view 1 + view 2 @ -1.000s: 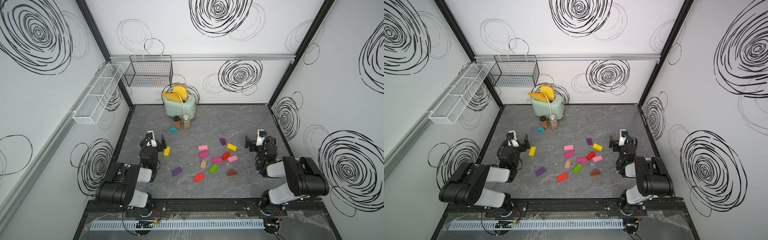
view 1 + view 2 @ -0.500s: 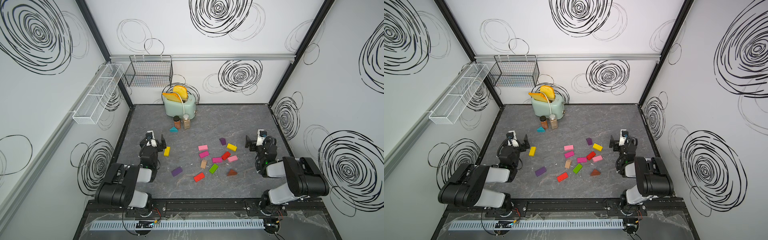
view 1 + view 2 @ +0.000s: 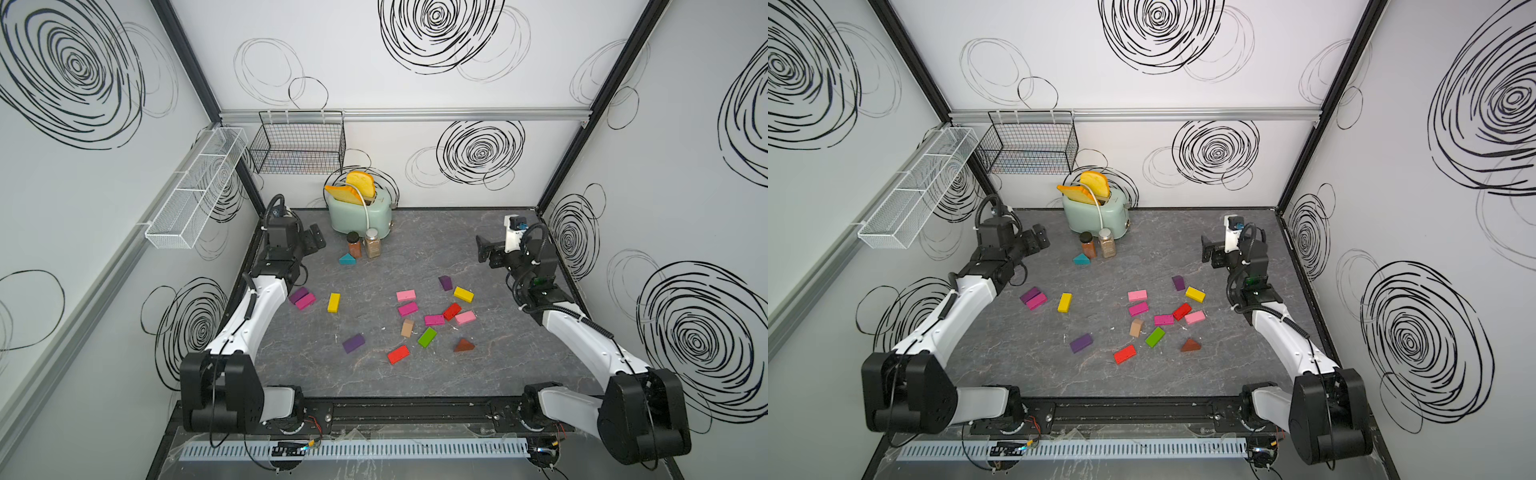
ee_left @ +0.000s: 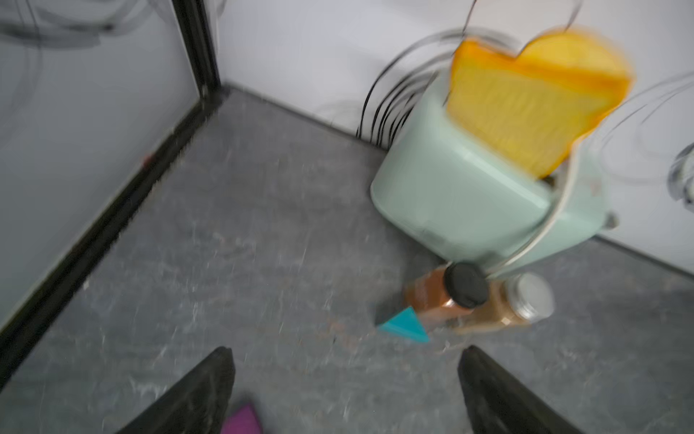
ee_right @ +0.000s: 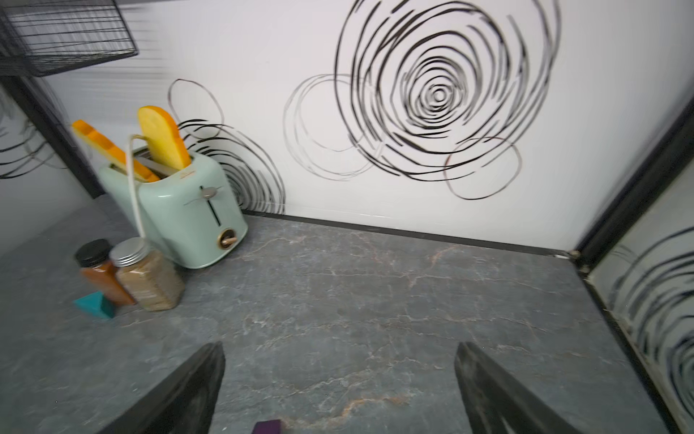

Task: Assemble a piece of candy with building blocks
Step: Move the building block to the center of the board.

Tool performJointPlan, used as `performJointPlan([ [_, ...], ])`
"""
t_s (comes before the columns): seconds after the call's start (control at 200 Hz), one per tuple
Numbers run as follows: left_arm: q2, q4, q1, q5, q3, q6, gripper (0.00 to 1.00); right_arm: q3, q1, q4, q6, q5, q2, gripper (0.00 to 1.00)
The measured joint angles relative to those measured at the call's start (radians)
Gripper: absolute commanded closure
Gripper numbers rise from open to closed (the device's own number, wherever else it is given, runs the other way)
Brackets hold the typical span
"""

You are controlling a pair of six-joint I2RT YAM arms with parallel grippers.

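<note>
My left gripper draws back and lowers its open fingers around the purple block by the magenta brick (image 4: 243, 421) next, as the block lies below them and nearer my base.
Several building blocks lie scattered mid-table in both top views, among them a pink brick (image 3: 406, 295), a green brick (image 3: 427, 337), a brown triangle (image 3: 1190, 345) and a yellow brick (image 3: 333, 302). A teal triangle (image 3: 347, 259) rests by the jars. My left gripper (image 3: 313, 240) hovers open near the back left, above bare table, with the teal triangle (image 4: 405, 325) ahead and a purple block (image 4: 242, 422) beneath. My right gripper (image 3: 487, 253) hangs open at the back right, empty, above a purple block (image 5: 267, 427). Both pairs of jaws stand wide apart in the wrist views.
A mint toaster (image 3: 360, 214) with two toast slices stands at the back. Two spice jars (image 3: 354, 244) (image 3: 372, 243) stand in front of it. A black wire basket (image 3: 299, 145) and a white wire shelf (image 3: 195, 191) hang on the walls. Walls close three sides.
Both arms have unfolded and risen, carrying the grippers up and toward the back. A purple and a magenta brick now show beside the left arm. Both grippers stay open.
</note>
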Motion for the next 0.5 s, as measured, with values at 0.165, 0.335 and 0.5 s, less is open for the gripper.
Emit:
performJointPlan([
  [0.165,0.101,-0.151,0.058,0.019,-0.045,-0.047,0.02,0.018,0.163,-0.128,0.007,-0.058,0.032,0.01],
  [0.335,0.098,-0.173,0.089,-0.001,-0.066,-0.089,0.02,0.009,0.257,-0.17,0.008,-0.103,0.079,0.01],
  [0.5,0.148,-0.165,0.103,-0.026,-0.069,-0.113,0.02,0.009,0.259,-0.176,0.006,-0.158,0.109,0.01],
])
